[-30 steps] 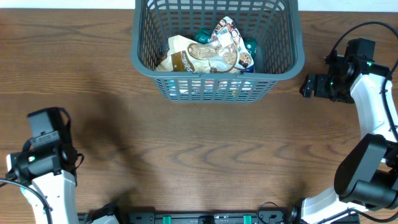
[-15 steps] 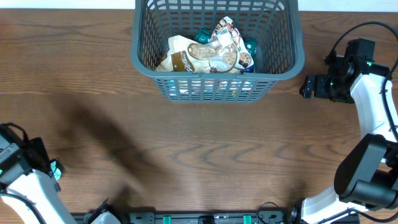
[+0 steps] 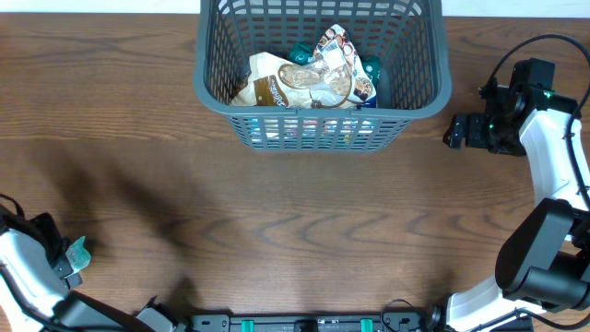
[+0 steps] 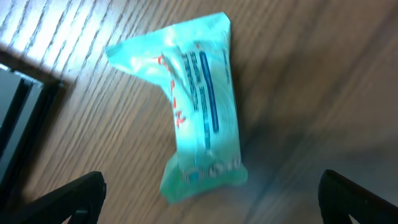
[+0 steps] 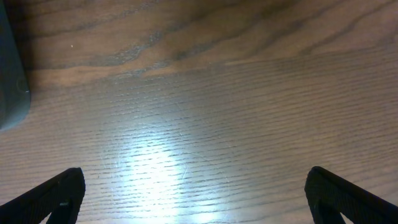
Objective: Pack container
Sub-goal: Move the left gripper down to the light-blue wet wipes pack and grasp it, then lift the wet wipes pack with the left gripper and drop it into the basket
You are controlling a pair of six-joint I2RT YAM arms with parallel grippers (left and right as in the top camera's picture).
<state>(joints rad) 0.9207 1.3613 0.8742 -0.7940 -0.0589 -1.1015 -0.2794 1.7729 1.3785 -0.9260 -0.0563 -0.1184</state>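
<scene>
The left gripper will next move down onto the body of the mint-green wipes pack, which lies flat on the wood below the gripper's open fingers, and close just short of the pack's flared end.
The dark grey lattice container (image 3: 322, 132) stands at the back centre of the table and holds several snack packets (image 3: 313, 78). A teal packet (image 4: 200, 112) of wipes lies flat on the wood at the front left corner; it shows in the overhead view (image 3: 77, 252) beside my left arm. My left gripper (image 4: 208, 199) is open just above it, its fingertips to either side, not touching. My right gripper (image 5: 194, 193) is open and empty over bare wood, right of the container (image 5: 9, 81); it shows in the overhead view (image 3: 454, 130).
The table's left front edge and a dark frame (image 4: 15, 118) lie close beside the teal packet. A black rail (image 3: 304, 323) runs along the table's front edge. The right arm (image 3: 553, 157) stands along the right side.
My left arm has swung from the front left of the table out to the left edge and down over the teal packet. The right arm has not moved.
</scene>
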